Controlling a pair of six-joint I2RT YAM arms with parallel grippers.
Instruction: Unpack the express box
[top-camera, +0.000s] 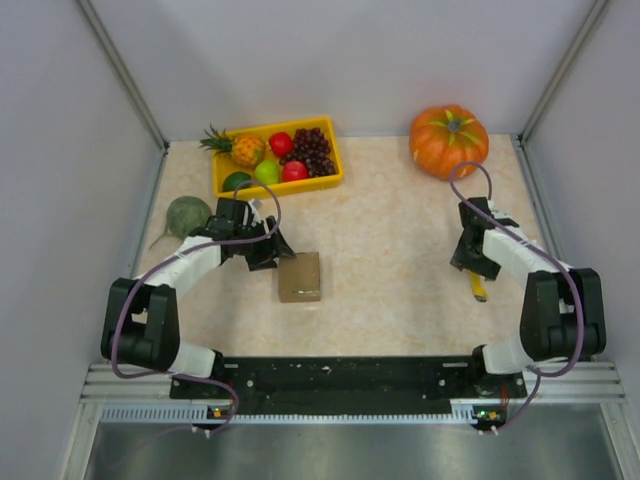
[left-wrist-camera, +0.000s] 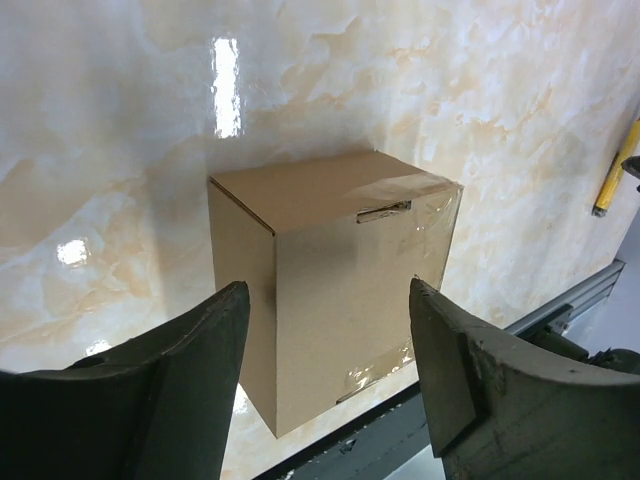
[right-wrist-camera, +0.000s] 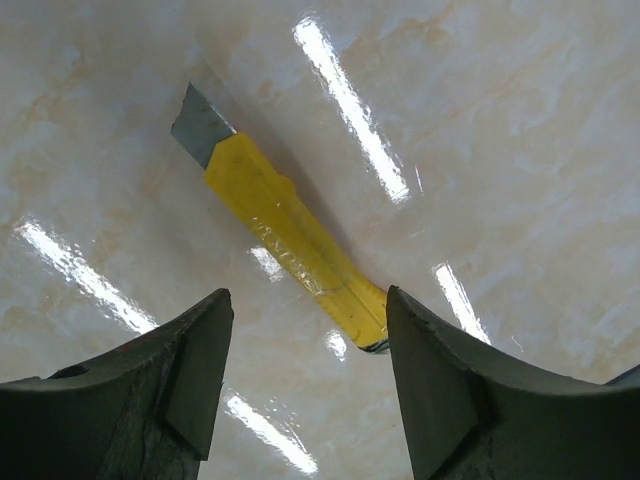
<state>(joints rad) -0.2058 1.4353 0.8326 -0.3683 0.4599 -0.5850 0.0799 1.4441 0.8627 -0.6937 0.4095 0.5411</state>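
My right gripper turns and lowers onto the knife handle's half away from the blade (top-camera: 477, 284) (right-wrist-camera: 327, 285) next, because the yellow utility knife lies at an angle below its open fingers.
The express box (top-camera: 300, 277) is a small brown cardboard box lying shut on the table's middle, its flap taped down with clear tape. In the left wrist view the box (left-wrist-camera: 335, 270) sits just beyond my open fingers. My left gripper (top-camera: 272, 247) is open and empty, just left of the box. A yellow utility knife (top-camera: 478, 285) with its blade out lies at the right; in the right wrist view the knife (right-wrist-camera: 290, 240) lies between and beyond my fingertips. My right gripper (top-camera: 470, 255) is open and empty above it.
A yellow tray (top-camera: 278, 182) holding toy fruit stands at the back left. An orange pumpkin (top-camera: 448, 140) sits at the back right. A green melon (top-camera: 187, 215) lies at the left by my left arm. White walls enclose the table.
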